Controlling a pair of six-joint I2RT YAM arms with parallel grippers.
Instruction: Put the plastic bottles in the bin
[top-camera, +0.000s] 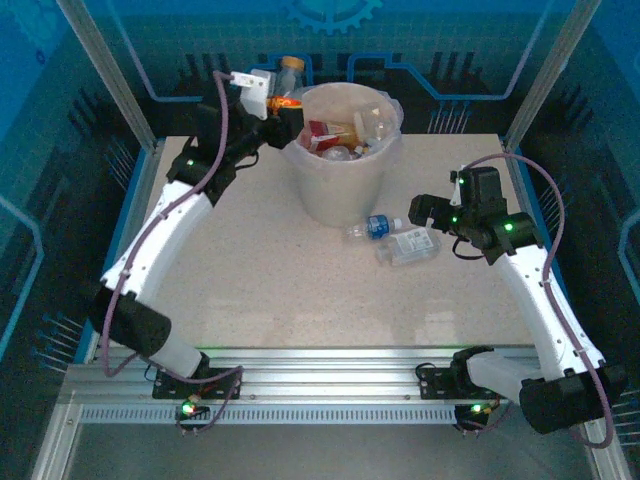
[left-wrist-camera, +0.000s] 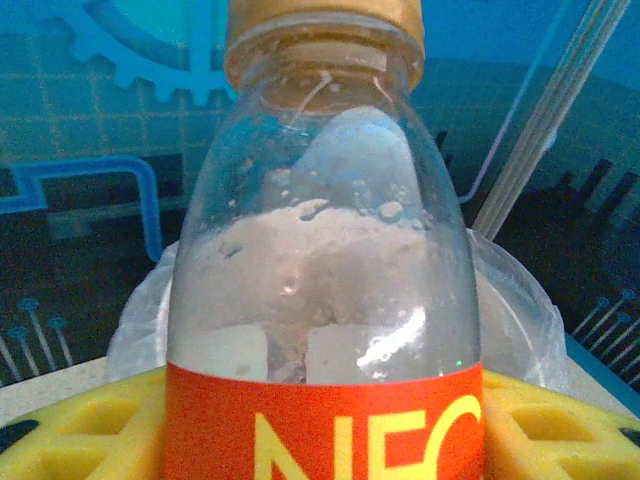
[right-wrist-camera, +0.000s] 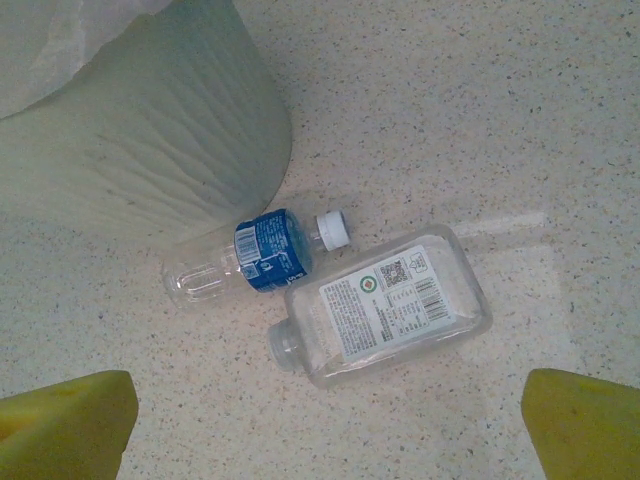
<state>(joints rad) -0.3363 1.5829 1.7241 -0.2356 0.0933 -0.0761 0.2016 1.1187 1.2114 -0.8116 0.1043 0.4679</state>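
Note:
My left gripper's clear plastic bottle still hangs beside the bin's opening (top-camera: 344, 128), so next it should cross the bin's rim and go over the opening to be released.
My left gripper (top-camera: 278, 108) is shut on a clear plastic bottle (left-wrist-camera: 320, 260) with an orange label and a tan cap. It holds the bottle upright at the bin's far left rim, with the yellow pads (left-wrist-camera: 75, 432) on either side of the label. The beige bin (top-camera: 340, 185) is lined with a clear bag and holds several bottles (top-camera: 345, 135). On the table to the right of the bin lie a blue-labelled bottle (right-wrist-camera: 250, 258) with a white cap and a flat white-labelled bottle (right-wrist-camera: 385, 305), side by side. My right gripper (right-wrist-camera: 322, 430) hangs open above them with nothing between its fingers.
The bin's bag rim (left-wrist-camera: 510, 290) shows just behind the held bottle. The bin wall (right-wrist-camera: 150, 150) stands close to the blue-labelled bottle. Metal frame posts (top-camera: 110, 70) rise at the table's back corners. Bare speckled tabletop (top-camera: 300, 290) stretches in front of the bin.

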